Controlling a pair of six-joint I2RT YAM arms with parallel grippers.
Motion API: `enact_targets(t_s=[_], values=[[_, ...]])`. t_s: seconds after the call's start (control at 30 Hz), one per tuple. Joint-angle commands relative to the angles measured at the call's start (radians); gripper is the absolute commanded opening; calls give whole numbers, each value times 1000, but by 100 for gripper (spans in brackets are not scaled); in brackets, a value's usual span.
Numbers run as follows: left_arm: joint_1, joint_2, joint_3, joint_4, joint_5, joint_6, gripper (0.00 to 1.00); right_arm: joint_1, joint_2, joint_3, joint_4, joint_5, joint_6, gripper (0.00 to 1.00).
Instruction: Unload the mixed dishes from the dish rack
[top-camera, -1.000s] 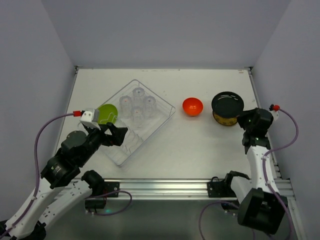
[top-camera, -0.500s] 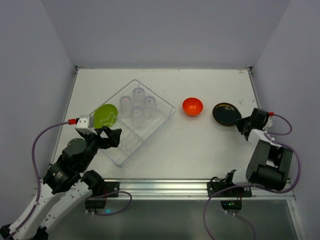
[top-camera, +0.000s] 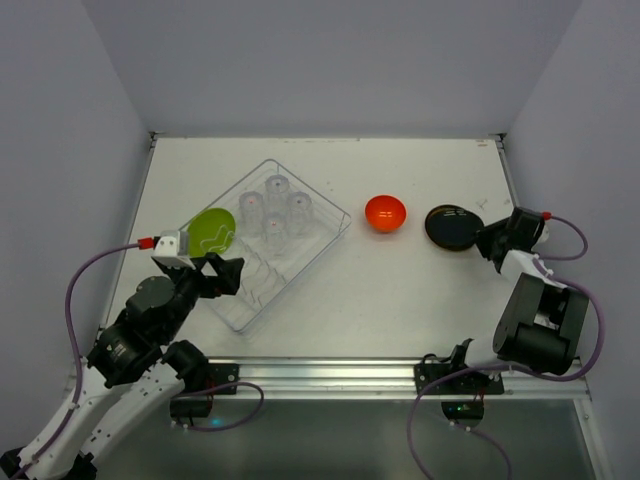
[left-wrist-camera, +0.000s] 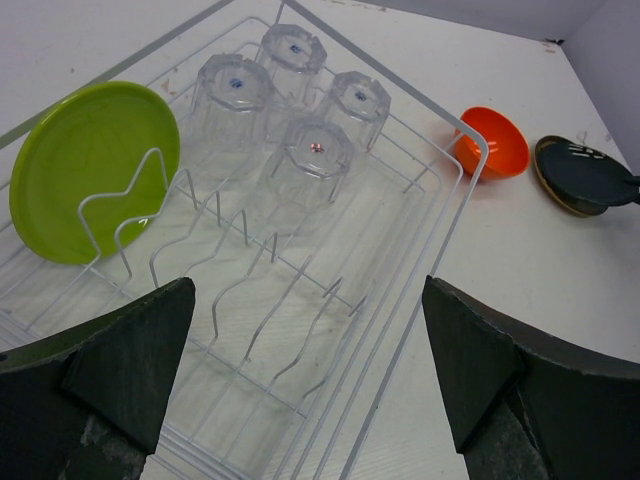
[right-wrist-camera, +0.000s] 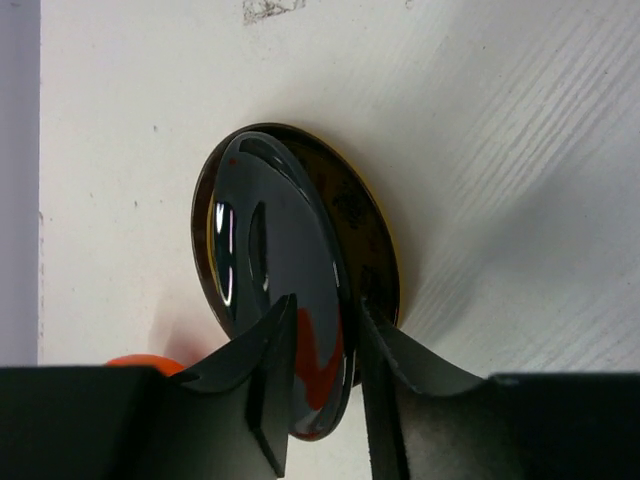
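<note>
The left gripper swings outward next and lowers its open fingers around the lime-green plate's upper rim (top-camera: 199, 216) (left-wrist-camera: 62, 108), as the plate stands outward of it and below.
The dish rack (top-camera: 330, 215) lies slantwise at the table's left. In it a lime-green plate (top-camera: 212, 229) stands on edge at the near-left end, with several clear tumblers (top-camera: 272, 208) upside down at the far end. My left gripper (top-camera: 212, 275) hovers wide open over the rack's bare near end (left-wrist-camera: 450, 200), holding nothing; the green plate (left-wrist-camera: 85, 165) and tumblers (left-wrist-camera: 300, 110) lie ahead of it. The orange-red bowl (top-camera: 385, 212) sits on the table right of the rack. My right gripper (right-wrist-camera: 325, 305) straddles the rim of a glossy dark dish (right-wrist-camera: 270, 230) resting on another dark, gold-rimmed dish, its jaws slightly apart.
The dark dish (top-camera: 452, 226) lies near the table's right edge, just right of the orange bowl (left-wrist-camera: 492, 142). Walls close the table on the left, back and right. Bare tabletop (top-camera: 400, 290) stretches between the rack and the right arm.
The right arm has lowered the dark dish from a raised hold onto the other dark dish, and its jaws have loosened on the rim. The left gripper drew back slightly toward the near left.
</note>
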Motion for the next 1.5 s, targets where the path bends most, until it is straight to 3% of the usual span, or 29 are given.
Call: enact_targets(t_s=[0.0,0.13,0.17,0.23,0.27,0.4,0.53,0.67,0.73,0.83,0.93,1.1,1.17,1.2,1.3,1.47], values=[[4,14,-3,53,-6,3,100,-4,11,44,5,-36,-32,35],[4,26,-3,53,-6,2,100,-4,8,55,-9,-72,-45,57],[4,31,-3,55,-8,2,100,-4,2,55,-11,-71,-43,67],[4,57,0,53,-22,-3,100,-4,-6,64,-11,-75,-49,73],[4,68,3,49,-29,-6,100,-4,-6,72,-29,-89,-51,83],[4,146,-4,55,-117,-38,100,-1,-24,92,-47,-144,-69,98],[4,282,52,-28,-284,-147,100,22,-139,70,-124,-123,-129,99],[4,397,126,-94,-387,-176,100,179,-358,44,-187,-76,-222,99],[4,465,173,-76,-372,-33,100,306,-489,36,-212,-45,-287,99],[4,561,241,-74,-364,138,100,375,-585,42,-248,-118,-336,99],[6,655,275,-51,-396,273,100,381,-647,29,-271,-184,-357,99],[12,785,305,10,-420,533,100,381,-776,-100,-173,-209,-339,99],[62,806,328,73,-349,636,100,381,-809,-120,-152,-230,-335,99],[93,827,338,93,-242,658,100,381,-814,-134,-144,-235,-330,99],[232,887,393,96,-111,686,100,381,-814,-137,-141,-255,-325,99],[295,980,417,75,-123,778,97,381,-825,-135,-147,-264,-315,99]])
